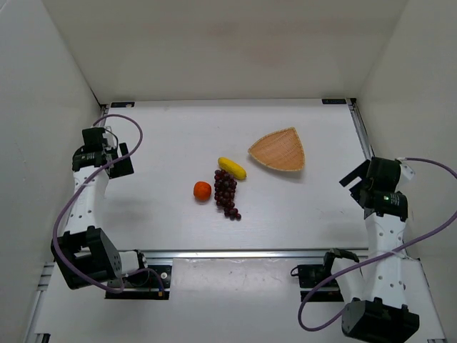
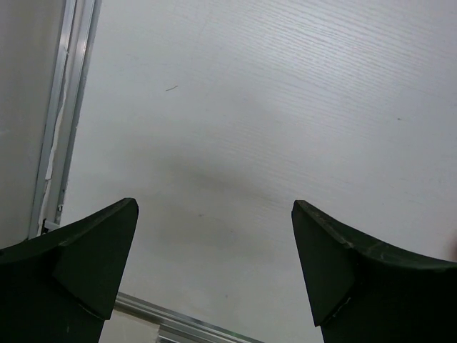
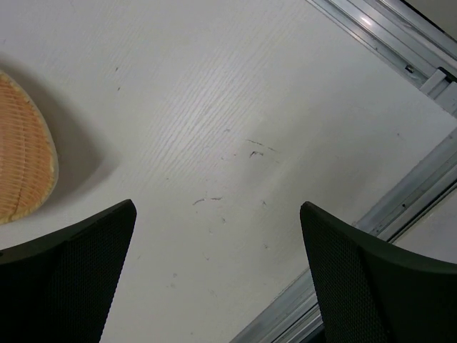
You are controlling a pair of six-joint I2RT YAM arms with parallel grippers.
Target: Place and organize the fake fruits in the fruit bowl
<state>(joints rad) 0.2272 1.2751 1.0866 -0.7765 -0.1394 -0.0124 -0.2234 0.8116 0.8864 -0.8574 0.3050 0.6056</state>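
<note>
The right gripper swings to the left in the top view and down onto the grapes' near end [image 1: 232,211] next, as it tapers clear of the banana [image 1: 232,168].
In the top view a round orange [image 1: 202,190], a yellow banana [image 1: 232,168] and a dark purple-red bunch of grapes [image 1: 227,193] lie together mid-table. The tan woven fruit bowl [image 1: 280,149] lies empty to their right and farther back; its edge also shows in the right wrist view [image 3: 25,164]. My left gripper [image 1: 121,158] is open and empty at the far left, well away from the fruits. My right gripper [image 1: 355,180] is open and empty at the right, just right of the bowl. The wrist views [image 2: 214,271] [image 3: 218,275] show only bare table between the fingers.
White walls close in the table on the left, back and right. Aluminium rails run along the table edges [image 3: 385,214] [image 2: 61,143]. Purple cables loop from both arms [image 1: 71,207].
</note>
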